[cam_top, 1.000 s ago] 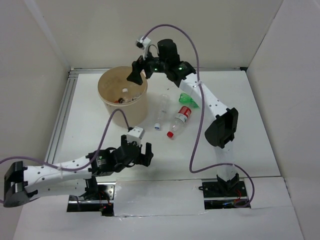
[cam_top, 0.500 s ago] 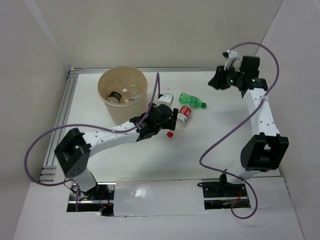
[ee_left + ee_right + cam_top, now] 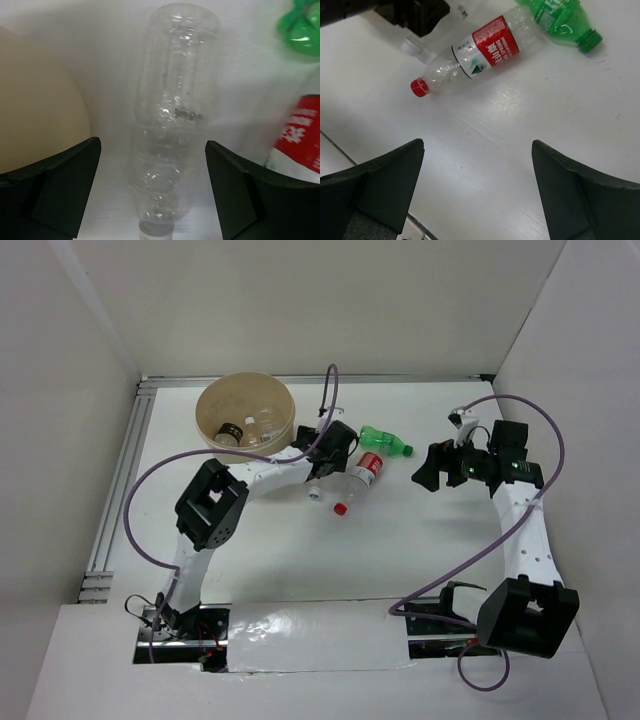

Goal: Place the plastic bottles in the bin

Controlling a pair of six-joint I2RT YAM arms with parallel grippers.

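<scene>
My left gripper lowers its open fingers around the clear bottle's middle (image 3: 162,142) next and closes on the bottle's sides, since it lies below, already lined up between them.
A clear unlabelled bottle (image 3: 172,115) lies on the white table beside the bin, its cap end (image 3: 315,492) toward me. My left gripper (image 3: 333,458) is open, its fingers on either side of this bottle without touching it (image 3: 152,187). A red-labelled bottle (image 3: 362,472) (image 3: 482,47) and a green bottle (image 3: 385,441) (image 3: 562,17) lie just to the right. The tan bin (image 3: 212,405) (image 3: 35,110) stands at the back left with a few bottles (image 3: 232,432) inside. My right gripper (image 3: 430,468) (image 3: 477,190) is open and empty above bare table, right of the bottles.
White walls enclose the table on three sides. An aluminium rail (image 3: 120,480) runs along the left edge. The left arm (image 3: 215,505) stretches across the table's left middle, with purple cables looping above both arms.
My left gripper has shifted a long way from the front left, over the clear bottle. My right arm has swung from the bin down and nearer, toward the table's middle right.
</scene>
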